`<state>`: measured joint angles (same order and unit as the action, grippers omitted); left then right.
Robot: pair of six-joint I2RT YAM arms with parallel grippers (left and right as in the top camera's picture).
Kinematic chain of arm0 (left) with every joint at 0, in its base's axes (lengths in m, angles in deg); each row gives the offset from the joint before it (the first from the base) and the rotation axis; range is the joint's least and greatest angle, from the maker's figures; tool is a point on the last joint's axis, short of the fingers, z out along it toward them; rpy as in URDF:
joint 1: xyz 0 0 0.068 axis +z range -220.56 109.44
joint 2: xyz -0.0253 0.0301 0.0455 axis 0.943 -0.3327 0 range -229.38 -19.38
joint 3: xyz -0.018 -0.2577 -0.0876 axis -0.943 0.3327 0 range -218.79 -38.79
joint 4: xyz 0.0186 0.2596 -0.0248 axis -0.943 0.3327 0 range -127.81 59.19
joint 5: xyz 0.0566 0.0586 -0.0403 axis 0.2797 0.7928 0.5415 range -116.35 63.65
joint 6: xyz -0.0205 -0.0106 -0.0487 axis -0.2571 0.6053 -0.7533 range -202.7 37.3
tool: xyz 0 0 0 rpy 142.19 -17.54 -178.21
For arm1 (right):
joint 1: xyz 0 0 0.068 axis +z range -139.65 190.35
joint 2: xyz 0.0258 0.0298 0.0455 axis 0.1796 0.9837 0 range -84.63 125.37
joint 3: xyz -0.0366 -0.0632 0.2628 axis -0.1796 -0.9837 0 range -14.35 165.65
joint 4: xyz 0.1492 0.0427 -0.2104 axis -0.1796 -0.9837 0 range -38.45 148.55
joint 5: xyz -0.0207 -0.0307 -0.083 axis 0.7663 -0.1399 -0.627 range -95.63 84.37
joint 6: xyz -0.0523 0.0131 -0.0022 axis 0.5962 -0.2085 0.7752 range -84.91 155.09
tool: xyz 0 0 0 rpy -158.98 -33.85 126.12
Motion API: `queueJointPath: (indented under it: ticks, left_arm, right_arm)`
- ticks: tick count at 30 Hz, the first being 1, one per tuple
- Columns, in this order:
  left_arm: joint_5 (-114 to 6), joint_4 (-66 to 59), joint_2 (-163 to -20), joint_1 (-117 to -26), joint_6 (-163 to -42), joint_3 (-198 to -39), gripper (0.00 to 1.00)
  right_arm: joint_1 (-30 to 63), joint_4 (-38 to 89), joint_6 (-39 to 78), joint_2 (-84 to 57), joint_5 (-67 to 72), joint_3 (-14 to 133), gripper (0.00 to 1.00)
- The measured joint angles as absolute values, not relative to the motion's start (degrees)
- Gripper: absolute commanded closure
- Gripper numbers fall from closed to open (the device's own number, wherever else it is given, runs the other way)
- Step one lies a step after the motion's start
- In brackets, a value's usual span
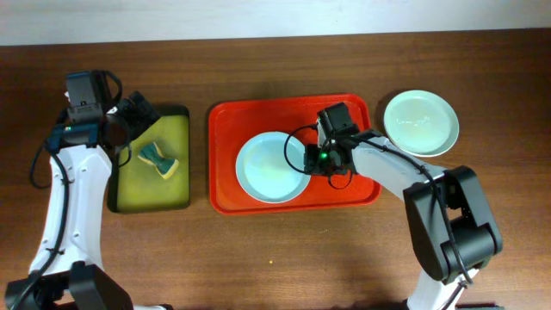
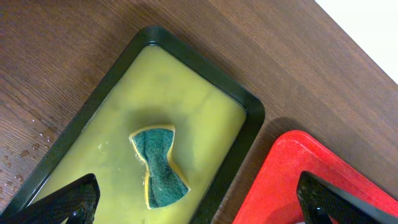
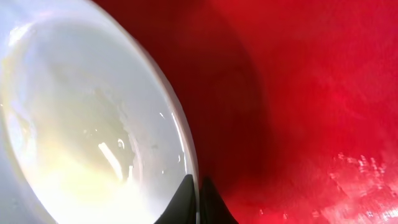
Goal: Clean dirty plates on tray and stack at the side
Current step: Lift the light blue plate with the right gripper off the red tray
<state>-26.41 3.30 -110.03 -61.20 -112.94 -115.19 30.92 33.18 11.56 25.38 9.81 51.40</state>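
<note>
Next, I raise my right gripper, carry its plate across and down onto the second pale plate (image 1: 421, 123) to release, as that lies to its right in the overhead view.
A pale mint-blue plate (image 1: 269, 168) lies on the red tray (image 1: 225, 129), left of its middle. My right gripper (image 1: 312, 160) is shut on that plate's right rim. In the right wrist view its two dark fingertips (image 3: 186, 200) pinch the thin rim of the plate (image 3: 87, 118), which shows a yellowish smear, above the red tray (image 3: 298, 93). A second pale plate (image 1: 420, 122) rests on the table to the right of the tray. My left gripper (image 1: 136, 114) stands wide open and holds nothing, above the far end of the yellow-green tray.
A blue-green and yellow sponge (image 2: 158, 167) lies loose in the black-rimmed yellow-green tray (image 2: 186, 99), between and below my left gripper's spread fingers (image 2: 69, 202). That tray (image 1: 176, 185) sits just left of the red one. Water droplets dot the wood beside it.
</note>
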Motion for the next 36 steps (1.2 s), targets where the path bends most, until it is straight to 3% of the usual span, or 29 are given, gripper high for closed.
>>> queueJointPath:
  ticks: [4, 6, 11, 15, 20, 36]
  left_arm:
    - [-26.4, 3.3, -110.0, -61.2, -112.9, -115.2, 0.01]
    - [-26.4, 3.3, -110.0, -61.2, -112.9, -115.2, 0.01]
    - [-26.4, 3.3, -110.0, -61.2, -112.9, -115.2, 0.01]
    - [-26.4, 3.3, -110.0, -61.2, -112.9, -115.2, 0.01]
    - [-26.4, 3.3, -110.0, -61.2, -112.9, -115.2, 0.01]
    - [-26.4, 3.3, -110.0, -61.2, -112.9, -115.2, 0.01]
  right_arm:
    - [36.5, 21.0, 13.2, 19.9, -5.5, 58.8, 0.96]
    - [46.3, 10.8, 15.2, 19.1, -25.9, 67.7, 0.96]
    - [63.5, 11.5, 26.3, 18.9, -59.3, 73.6, 0.96]
    - [67.9, 13.7, 40.5, 18.9, -73.3, 73.6, 0.96]
    - [70.0, 15.5, 53.3, 18.9, -76.4, 73.6, 0.96]
    - [70.5, 17.3, 50.3, 18.9, -76.3, 73.6, 0.96]
